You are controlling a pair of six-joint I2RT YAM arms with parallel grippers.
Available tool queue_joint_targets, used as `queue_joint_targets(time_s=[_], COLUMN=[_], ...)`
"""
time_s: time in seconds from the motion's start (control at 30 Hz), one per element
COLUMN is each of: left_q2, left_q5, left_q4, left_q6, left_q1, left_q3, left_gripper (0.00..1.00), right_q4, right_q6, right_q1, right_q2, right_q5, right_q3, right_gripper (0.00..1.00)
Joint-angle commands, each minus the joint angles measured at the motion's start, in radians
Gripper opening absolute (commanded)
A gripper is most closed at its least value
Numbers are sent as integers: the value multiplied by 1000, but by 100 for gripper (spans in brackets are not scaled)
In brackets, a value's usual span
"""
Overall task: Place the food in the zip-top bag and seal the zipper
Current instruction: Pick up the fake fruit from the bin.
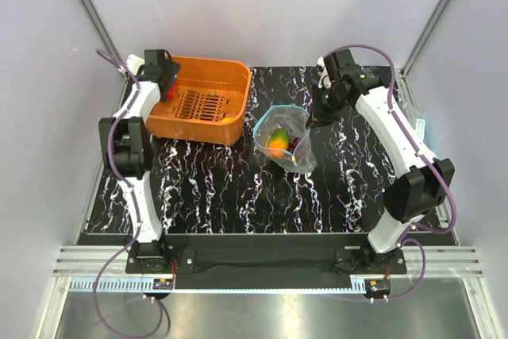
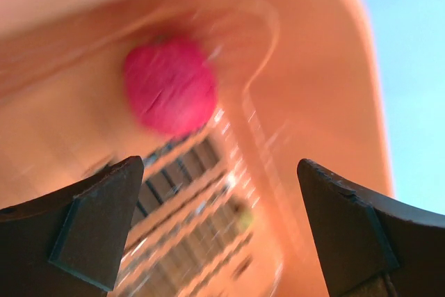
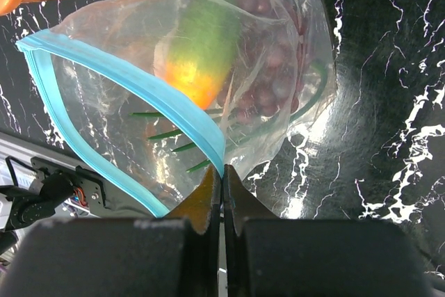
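Observation:
My left gripper is open above the red apple, which lies on the basket's bottom. I will lower it next beside the basket's end, onto the apple.
The clear zip-top bag lies on the black marbled table, its mouth open. In the right wrist view the bag holds the orange-green mango, dark grapes and green chives. My right gripper is shut on the teal-blue zipper strip at one end of the mouth; it also shows in the top view. My left gripper is open over the left end of the orange basket. In its blurred wrist view the open gripper hangs above the red apple.
The orange basket's wall fills the left wrist view; a small yellowish blur lies on its slotted floor, and a yellow spot shows at its near right corner. Grey walls and metal rails surround the table.

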Motion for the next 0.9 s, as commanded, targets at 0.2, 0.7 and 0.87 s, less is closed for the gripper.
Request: queue_joint_targets(time_s=[0.2, 0.7, 0.87], left_q2=[167, 233, 250], left_q5=[-199, -158, -146], left_q4=[-46, 29, -13], left_q6=[-212, -259, -265], left_q1=[21, 46, 48], left_q3=[239, 200, 216], left_gripper=[98, 87, 90], right_q4=[-16, -27, -6], right_q6=[-25, 18, 44], right_q1=[-6, -8, -8], right_q2=[40, 95, 82], right_q5=[23, 34, 24], right_q3=[84, 140, 108], right_gripper=[0, 0, 0])
